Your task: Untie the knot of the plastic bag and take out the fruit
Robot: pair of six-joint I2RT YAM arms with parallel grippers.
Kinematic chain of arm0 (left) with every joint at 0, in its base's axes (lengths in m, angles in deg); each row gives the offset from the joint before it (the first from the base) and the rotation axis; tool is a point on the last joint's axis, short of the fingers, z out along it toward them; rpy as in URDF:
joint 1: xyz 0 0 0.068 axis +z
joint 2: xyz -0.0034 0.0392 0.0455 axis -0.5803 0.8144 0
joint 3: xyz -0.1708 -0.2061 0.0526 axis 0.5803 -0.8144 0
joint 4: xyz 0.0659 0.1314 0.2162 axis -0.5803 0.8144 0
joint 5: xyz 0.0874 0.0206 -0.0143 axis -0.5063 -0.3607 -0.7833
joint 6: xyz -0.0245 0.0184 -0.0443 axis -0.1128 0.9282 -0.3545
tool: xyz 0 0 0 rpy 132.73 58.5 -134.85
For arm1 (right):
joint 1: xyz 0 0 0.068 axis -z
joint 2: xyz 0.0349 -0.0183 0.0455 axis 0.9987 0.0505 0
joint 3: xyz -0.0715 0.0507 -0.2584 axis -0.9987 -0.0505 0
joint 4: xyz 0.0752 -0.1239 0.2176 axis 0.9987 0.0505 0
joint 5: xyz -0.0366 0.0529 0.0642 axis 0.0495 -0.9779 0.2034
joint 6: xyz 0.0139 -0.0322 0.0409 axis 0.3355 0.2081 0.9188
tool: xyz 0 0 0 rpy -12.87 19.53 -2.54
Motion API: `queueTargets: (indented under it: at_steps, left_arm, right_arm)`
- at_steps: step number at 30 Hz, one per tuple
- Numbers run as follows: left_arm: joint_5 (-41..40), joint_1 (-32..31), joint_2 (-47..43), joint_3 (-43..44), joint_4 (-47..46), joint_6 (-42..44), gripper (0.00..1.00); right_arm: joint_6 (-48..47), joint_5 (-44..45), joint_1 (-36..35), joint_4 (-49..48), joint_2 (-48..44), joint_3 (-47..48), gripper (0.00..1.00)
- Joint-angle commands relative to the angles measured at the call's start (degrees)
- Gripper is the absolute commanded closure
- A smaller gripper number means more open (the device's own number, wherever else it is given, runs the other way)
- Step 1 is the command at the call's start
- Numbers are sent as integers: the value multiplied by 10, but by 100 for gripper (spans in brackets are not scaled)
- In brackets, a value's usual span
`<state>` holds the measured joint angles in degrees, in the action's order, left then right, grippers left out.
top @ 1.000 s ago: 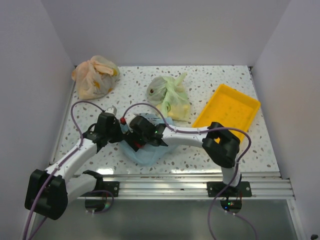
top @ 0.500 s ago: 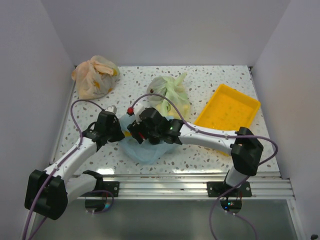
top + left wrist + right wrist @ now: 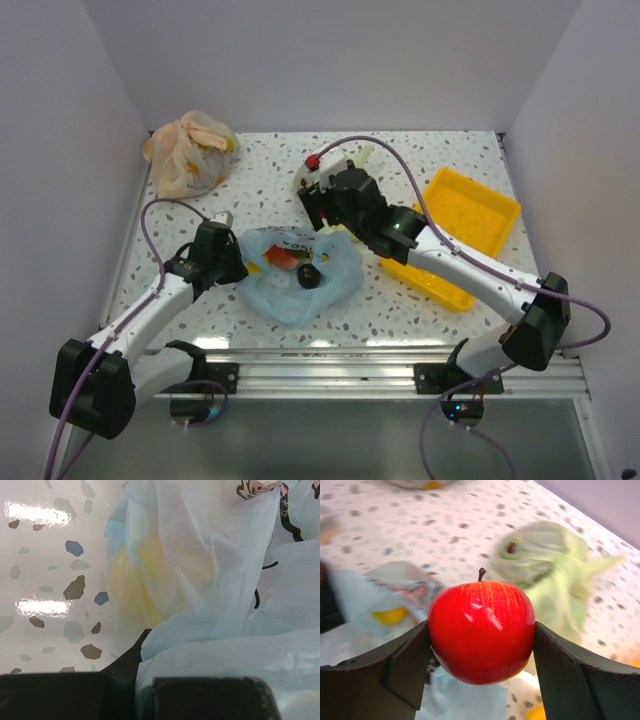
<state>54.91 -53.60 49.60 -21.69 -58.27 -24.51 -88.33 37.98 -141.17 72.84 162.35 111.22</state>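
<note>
Next, the right gripper moves to the right in the top view, lowers into the yellow tray's far end (image 3: 453, 193) and releases the apple, since that end is empty.
The light blue plastic bag (image 3: 295, 285) lies open near the table's front. No knot shows on it. Fruit lies inside: a watermelon slice (image 3: 283, 258), a dark purple round one (image 3: 308, 277) and a yellow piece (image 3: 255, 267). My left gripper (image 3: 237, 266) is shut on the bag's left edge; in the left wrist view the plastic bag (image 3: 225, 580) bunches over the gripper (image 3: 142, 680). My right gripper (image 3: 318, 195) hangs above the green bag, away from the blue one. It is shut on a red apple (image 3: 481, 630), with a finger against each side.
A pale green tied bag (image 3: 545, 575) sits right under and behind the right gripper. An orange bag (image 3: 190, 155) rests at the back left. A yellow tray (image 3: 480, 215) lies at the right, partly under the right arm. White walls enclose three sides.
The right gripper closed on the apple inside the blue bag, then rose and swung back-right over the green bag. The bag's open mouth now shows. The left arm held still.
</note>
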Motion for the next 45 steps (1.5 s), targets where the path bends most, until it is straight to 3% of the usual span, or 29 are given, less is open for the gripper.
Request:
queueTargets:
  at_steps: [1,7,9,16,19,20,25,34,39,43,45]
  left_arm:
    - [1,-2,-12,-1,-1,10,100]
    - [27,-2,-14,-12,-11,19,100]
    - [34,-2,-18,-15,-15,18,100]
    - [56,-2,-34,-23,-28,15,100]
    - [60,-2,-37,-27,-31,14,100]
    - [61,-3,-38,-29,-31,14,100]
    - [67,-2,-39,-31,-36,15,100]
    - [63,-3,-41,-16,-25,13,100]
    - [58,-2,-37,0,-11,15,100]
    - [51,-2,-32,21,4,19,100]
    - [47,-2,-30,28,17,22,100]
  right_arm:
    - [14,137,86,30,-4,-10,81]
    - [79,158,255,-4,43,-57,79]
    - [90,157,305,-15,80,-56,74]
    - [135,128,411,-29,204,-19,62]
    - [150,124,438,-18,241,0,38]
    - [155,125,450,-10,245,3,25]
    - [188,99,479,-4,249,-7,1]
    - [178,50,478,11,172,-10,1]
    - [159,-52,466,22,80,-37,1]
    - [125,-101,418,39,-1,-60,1]
    - [95,-108,362,60,-38,-61,1]
